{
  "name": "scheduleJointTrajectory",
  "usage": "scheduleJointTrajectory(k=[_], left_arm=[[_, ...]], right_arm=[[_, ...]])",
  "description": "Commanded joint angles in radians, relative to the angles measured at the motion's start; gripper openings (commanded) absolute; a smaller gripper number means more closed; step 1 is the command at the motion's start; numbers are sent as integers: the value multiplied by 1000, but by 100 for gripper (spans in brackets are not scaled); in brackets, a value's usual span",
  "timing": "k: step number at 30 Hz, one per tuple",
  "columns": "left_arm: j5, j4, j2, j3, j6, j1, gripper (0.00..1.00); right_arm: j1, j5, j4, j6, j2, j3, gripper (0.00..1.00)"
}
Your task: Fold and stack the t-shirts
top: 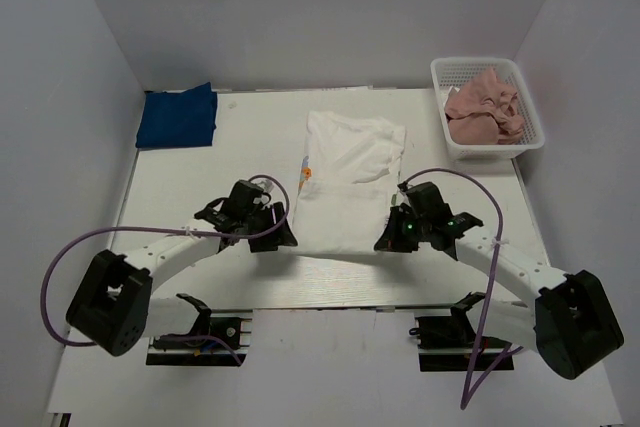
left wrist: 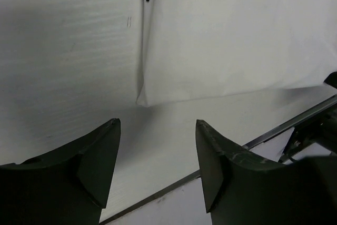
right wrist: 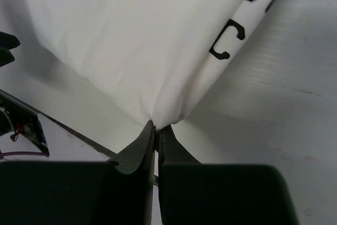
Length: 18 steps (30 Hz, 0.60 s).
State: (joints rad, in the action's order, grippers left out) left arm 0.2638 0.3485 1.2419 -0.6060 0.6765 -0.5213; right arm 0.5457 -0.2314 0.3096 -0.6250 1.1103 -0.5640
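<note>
My open left gripper moves down onto the unheld near corner of the white t-shirt next, since my right gripper already holds one near corner.
The white t-shirt (top: 345, 187) lies partly folded in the middle of the table, a bit of colourful print showing at its left edge. My left gripper (top: 283, 237) stands open just off the shirt's near left corner (left wrist: 142, 101), nothing between its fingers (left wrist: 105, 156). My right gripper (top: 383, 244) is shut on the near right corner of the white t-shirt (right wrist: 131, 35), pinching the cloth at the tips (right wrist: 157, 126); black lettering shows on the layer beneath. The blue t-shirt (top: 178, 115) lies folded at the far left. The pink t-shirt (top: 485, 112) is crumpled in the basket.
A white mesh basket (top: 490, 150) stands at the far right, holding the pink cloth. Grey walls close in the back and both sides. The table's near edge with a dark metal rail (left wrist: 295, 122) runs just behind both grippers.
</note>
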Motion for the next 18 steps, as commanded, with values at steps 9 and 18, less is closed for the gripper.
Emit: scheduleJointTrajectory(k=[9,18], left_arm=[[-34,-77,180,6,-14,-74,41],[-130,-68,224,-26,-14,-92,41]], right_arm=[[0,-14,-26,-7,14,52,0],[0,-29,-59,-24,8,85,0]])
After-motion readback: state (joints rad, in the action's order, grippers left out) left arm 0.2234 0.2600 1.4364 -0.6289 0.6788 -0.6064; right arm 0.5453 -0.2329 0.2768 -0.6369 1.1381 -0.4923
